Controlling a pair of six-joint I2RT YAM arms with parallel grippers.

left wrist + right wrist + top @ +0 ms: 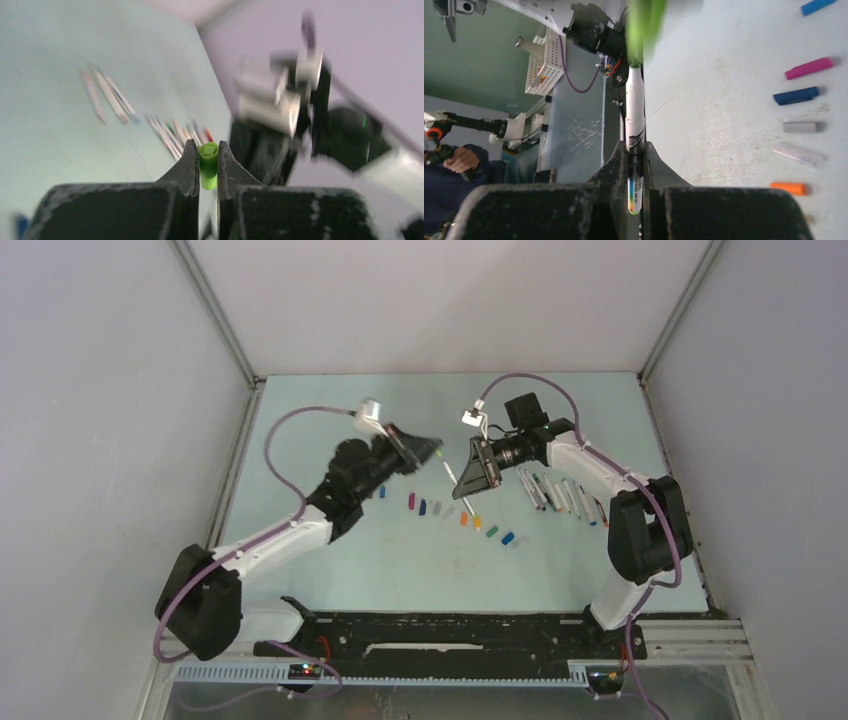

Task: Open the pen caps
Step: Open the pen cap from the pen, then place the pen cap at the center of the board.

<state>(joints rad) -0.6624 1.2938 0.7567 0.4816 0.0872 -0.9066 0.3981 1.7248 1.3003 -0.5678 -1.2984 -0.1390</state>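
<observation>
My left gripper will move away from the pen, and then it will tilt down to lower the green cap into the gap between the blue cap and the magenta cap.
My left gripper [205, 146] is shut on a short green pen cap [208, 167], seen in the top view as the green cap [438, 452] at the left gripper [427, 452]. My right gripper [635, 146] is shut on a white-barrelled pen [635, 107], whose bare green tip points at the blurred green cap [644, 22] just beyond it. From above, the right gripper [468, 483] holds the pen [452, 476] slanted over the table. Cap and pen tip sit close together, apparently parted.
A row of loose caps [463, 519] in blue, magenta, navy, grey, clear, orange and green lies across the table's middle. A magenta cap [809, 68] and a navy cap [796, 95] show in the right wrist view. Several pens [560, 495] lie in a row beside the right arm.
</observation>
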